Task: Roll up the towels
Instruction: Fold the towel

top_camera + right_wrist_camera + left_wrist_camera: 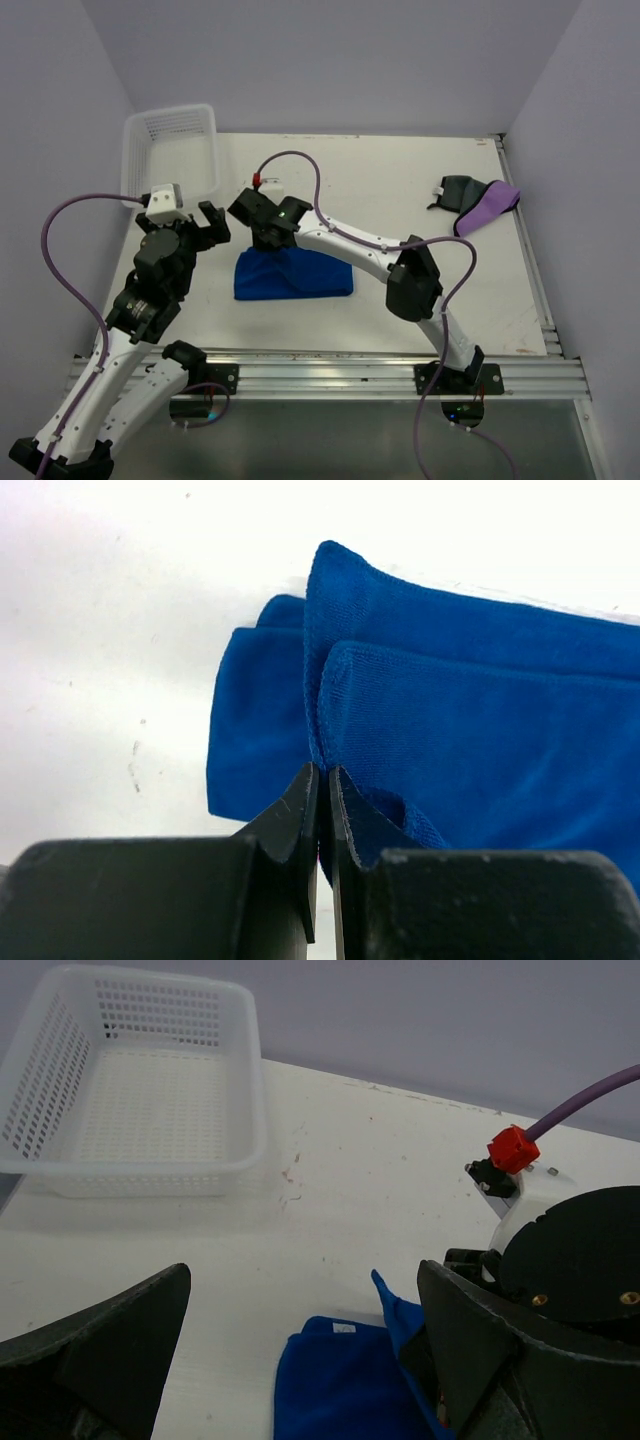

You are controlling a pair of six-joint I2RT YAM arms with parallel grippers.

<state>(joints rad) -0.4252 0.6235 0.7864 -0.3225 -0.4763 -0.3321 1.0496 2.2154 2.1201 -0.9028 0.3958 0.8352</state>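
Note:
My right gripper next moves back and down over the towel's end nearest my left gripper and releases the towel's edge. The towel's pinched fold still stands raised.
A blue towel (292, 274) lies folded on the white table (380, 190) near the front middle. My right gripper (268, 240) is shut on the blue towel's left edge and lifts a fold of it; in the right wrist view the cloth (450, 730) is pinched between the fingertips (322, 790). My left gripper (212, 222) is open and empty, just left of the towel. In the left wrist view the towel (340, 1380) lies between its fingers (110, 1340). A dark grey and purple towel pile (476, 200) lies at the far right.
A white plastic basket (170, 150) stands at the table's far left corner, also in the left wrist view (140, 1090). Purple cables (300, 160) loop above the arms. The table's metal rail (330, 370) runs along the front.

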